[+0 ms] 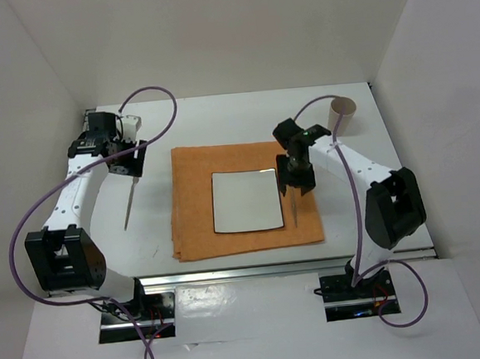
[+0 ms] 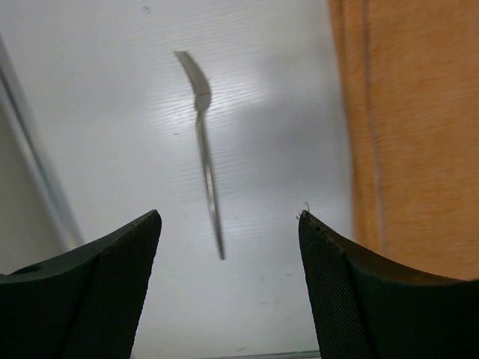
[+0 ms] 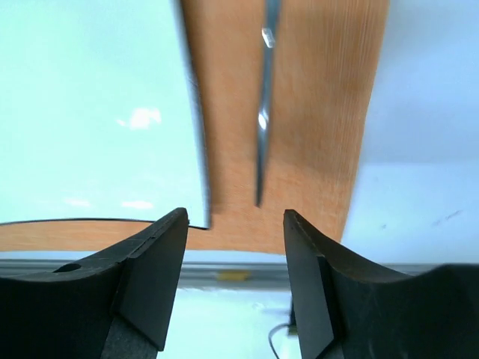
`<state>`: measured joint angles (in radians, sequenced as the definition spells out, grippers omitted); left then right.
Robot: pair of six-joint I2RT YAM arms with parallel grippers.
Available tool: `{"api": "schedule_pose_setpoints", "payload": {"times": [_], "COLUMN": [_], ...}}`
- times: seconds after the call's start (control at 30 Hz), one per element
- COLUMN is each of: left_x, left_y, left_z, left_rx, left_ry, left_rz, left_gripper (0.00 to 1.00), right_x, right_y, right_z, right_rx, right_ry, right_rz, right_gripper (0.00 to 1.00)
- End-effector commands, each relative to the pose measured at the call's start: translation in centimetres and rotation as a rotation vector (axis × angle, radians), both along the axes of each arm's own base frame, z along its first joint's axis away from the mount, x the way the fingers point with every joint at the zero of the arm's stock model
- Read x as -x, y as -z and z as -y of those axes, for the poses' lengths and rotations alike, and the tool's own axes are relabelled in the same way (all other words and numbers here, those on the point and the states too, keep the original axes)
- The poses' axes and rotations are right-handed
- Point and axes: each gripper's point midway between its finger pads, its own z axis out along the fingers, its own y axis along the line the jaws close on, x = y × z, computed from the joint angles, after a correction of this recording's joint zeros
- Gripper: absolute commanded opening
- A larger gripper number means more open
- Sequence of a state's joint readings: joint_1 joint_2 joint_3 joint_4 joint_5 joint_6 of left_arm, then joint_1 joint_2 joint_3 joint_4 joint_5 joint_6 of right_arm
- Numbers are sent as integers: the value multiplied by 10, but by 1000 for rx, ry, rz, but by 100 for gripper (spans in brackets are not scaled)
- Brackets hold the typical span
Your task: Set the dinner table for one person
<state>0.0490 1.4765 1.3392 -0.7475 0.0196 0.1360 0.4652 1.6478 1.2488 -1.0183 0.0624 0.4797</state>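
I should next lower my left gripper with its fingers open onto the near half of the fork's handle (image 1: 129,206) (image 2: 212,203), because the handle's end already points between the fingers.
The white dinner table (image 1: 235,117) carries an orange cloth (image 1: 196,199) with a square white plate (image 1: 243,200) on it. A thin silver utensil (image 1: 295,208) lies on the cloth just right of the plate. My right gripper (image 1: 297,182) hovers open above its far end; the right wrist view shows the utensil (image 3: 263,127) between plate (image 3: 90,105) and cloth edge (image 3: 322,112), ahead of the open, empty gripper (image 3: 236,218). Another silver utensil (image 1: 129,203) lies on the bare table left of the cloth. My left gripper (image 1: 131,165) is open and empty above its far end (image 2: 207,164).
A brown paper cup (image 1: 341,115) stands at the back right, behind the right arm. A metal rail (image 1: 288,267) runs along the near table edge. White walls enclose the table on three sides. The cloth edge shows in the left wrist view (image 2: 419,134).
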Motion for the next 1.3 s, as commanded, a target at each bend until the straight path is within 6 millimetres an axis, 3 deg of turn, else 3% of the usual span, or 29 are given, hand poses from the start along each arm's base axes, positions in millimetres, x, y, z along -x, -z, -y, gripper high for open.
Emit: {"api": "schedule_pose_setpoints", "payload": {"times": [0.0, 0.13, 0.23, 0.33, 0.53, 0.7, 0.77, 0.83, 0.93, 1.1, 1.27], "left_x": [12, 33, 31, 20, 31, 37, 39, 35, 35, 31, 14], "left_y": [32, 72, 92, 105, 146, 180, 187, 189, 188, 178, 106], "left_z": [-31, -41, -55, -55, -48, -51, -53, -49, -46, -36, -1], "left_rx": [-235, -292, -366, -320, -244, -207, -174, -129, -88, 43, 278], "left_ry": [71, 107, 68, 71, 59, 19, -1, -5, -25, -66, -111], "left_rz": [-154, -323, -332, -344, -479, -547, -581, -573, -571, -555, -392], "left_gripper": [80, 80, 80, 78, 73, 50, 37, 30, 3, 0, 0], "right_x": [-27, -40, -42, -41, -37, -36, -36, -36, -35, -34, -33], "right_y": [-66, -81, -72, -63, -58, -59, -62, -66, -68, -70, -76], "right_z": [-3, -13, -17, -19, -11, -7, -7, -5, -2, -2, -3], "right_rx": [-16, -67, -84, -81, -54, -39, -43, -40, -34, -39, -59], "right_ry": [10, -2, -6, -22, -37, -40, -40, -37, -33, -32, -25], "right_rz": [186, 239, 242, 219, 223, 242, 251, 264, 278, 289, 304], "right_gripper": [62, 64, 65, 65, 65, 65, 65, 65, 65, 65, 65]}}
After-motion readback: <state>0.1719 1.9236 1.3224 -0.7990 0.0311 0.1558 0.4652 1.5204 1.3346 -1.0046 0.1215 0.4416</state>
